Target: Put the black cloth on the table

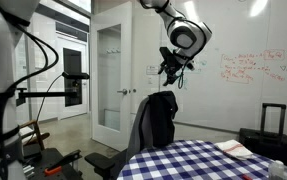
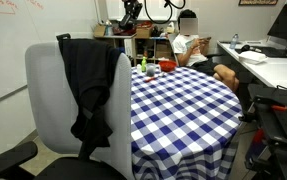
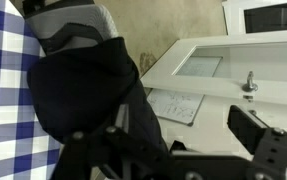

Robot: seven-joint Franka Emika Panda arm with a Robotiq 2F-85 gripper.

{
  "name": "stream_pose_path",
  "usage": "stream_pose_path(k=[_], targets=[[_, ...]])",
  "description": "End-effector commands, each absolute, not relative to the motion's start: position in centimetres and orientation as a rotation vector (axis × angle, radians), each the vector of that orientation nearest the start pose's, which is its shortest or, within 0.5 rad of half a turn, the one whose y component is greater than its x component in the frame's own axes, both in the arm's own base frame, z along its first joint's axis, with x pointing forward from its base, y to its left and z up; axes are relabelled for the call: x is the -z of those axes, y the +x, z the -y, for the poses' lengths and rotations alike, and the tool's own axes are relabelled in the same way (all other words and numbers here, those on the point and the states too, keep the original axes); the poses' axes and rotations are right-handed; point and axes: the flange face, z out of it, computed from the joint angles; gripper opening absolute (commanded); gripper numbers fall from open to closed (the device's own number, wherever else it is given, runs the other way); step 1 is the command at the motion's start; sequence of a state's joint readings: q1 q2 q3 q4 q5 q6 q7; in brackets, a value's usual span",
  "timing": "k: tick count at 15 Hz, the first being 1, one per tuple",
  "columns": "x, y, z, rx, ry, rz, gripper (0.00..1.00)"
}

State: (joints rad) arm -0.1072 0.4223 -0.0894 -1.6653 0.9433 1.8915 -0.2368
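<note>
The top of the black cloth draped over the chair [image 2: 45, 110] back is below the gripper's open fingers, so the robot will lower the gripper onto that top.
The black cloth [image 1: 160, 118] hangs limp over the back of the grey office chair [image 2: 45, 110], which stands against the table [image 1: 198, 160] with the blue-and-white checked cloth. The cloth also shows in an exterior view [image 2: 88, 85] and in the wrist view [image 3: 83, 90]. My gripper [image 1: 171, 65] hangs in the air above the chair back, clear of the cloth. In the wrist view the gripper [image 3: 183, 125] is open and empty, with the cloth below and to its left. The table's checks [image 3: 3, 90] show at the left edge there.
A black suitcase [image 1: 273, 120] stands beyond the table. A white door with a glass pane [image 1: 108, 75] is behind the chair. Small red and green things [image 2: 148, 67] sit at the table's far edge. A person [image 2: 188, 45] sits beyond it, beside a desk [image 2: 268, 65].
</note>
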Motion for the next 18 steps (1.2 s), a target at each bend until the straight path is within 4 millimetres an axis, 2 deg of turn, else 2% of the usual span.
stream_pose_path(k=[1, 4, 9, 14, 18], targets=[[-36.0, 68.6, 7.3, 0.056, -2.262, -0.595, 1.0], [-33.8, 69.5, 8.6, 0.095, -2.324, -0.764, 1.0], [-29.7, 69.9, 9.3, 0.003, -2.347, -0.942, 1.0], [-26.2, 70.7, 8.7, -0.115, -2.275, -1.034, 1.0], [-24.4, 72.4, 7.7, -0.156, -2.233, -1.064, 1.0]])
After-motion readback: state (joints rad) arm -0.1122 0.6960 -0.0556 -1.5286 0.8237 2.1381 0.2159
